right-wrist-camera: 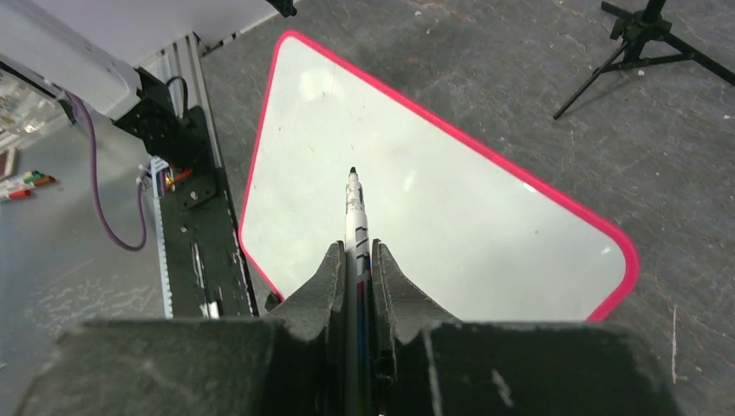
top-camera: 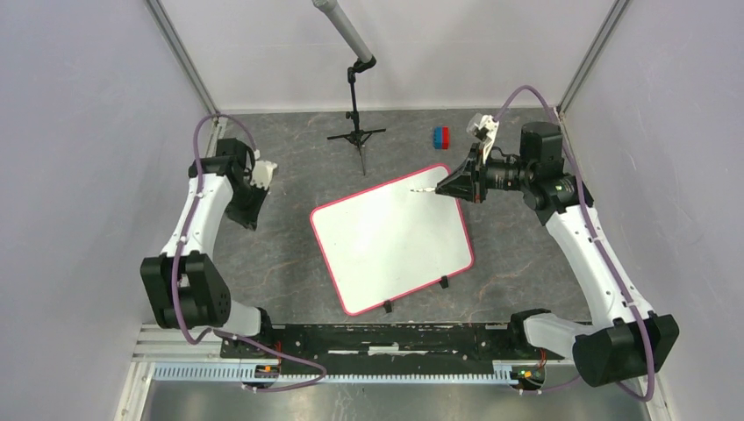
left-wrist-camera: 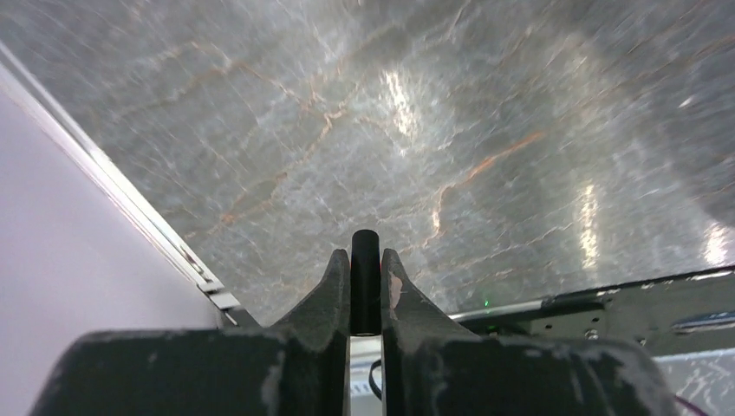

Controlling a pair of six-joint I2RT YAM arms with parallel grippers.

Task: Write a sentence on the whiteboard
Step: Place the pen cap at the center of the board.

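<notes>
I need to lower my left gripper and release the short black cap (left-wrist-camera: 365, 277) on the bare table below it, beside the whiteboard.
The whiteboard (top-camera: 390, 241) lies flat and turned at an angle in the middle of the table, white with a pink-red rim; its surface (right-wrist-camera: 451, 208) is blank and no sentence shows on it. My right gripper (top-camera: 449, 185) (right-wrist-camera: 357, 249) is shut on a white marker (right-wrist-camera: 355, 212), whose dark tip points at the board's far right part (top-camera: 414, 189); whether the tip touches I cannot tell. My left gripper (top-camera: 261, 175) (left-wrist-camera: 365, 254) hovers over bare table at the far left, shut on a short black cap (left-wrist-camera: 365, 277).
A black tripod stand (top-camera: 356, 133) with a grey pole stands behind the board. A red and blue block (top-camera: 440, 136) lies at the back right. Grey walls close in both sides. The black base rail (top-camera: 368, 338) runs along the near edge.
</notes>
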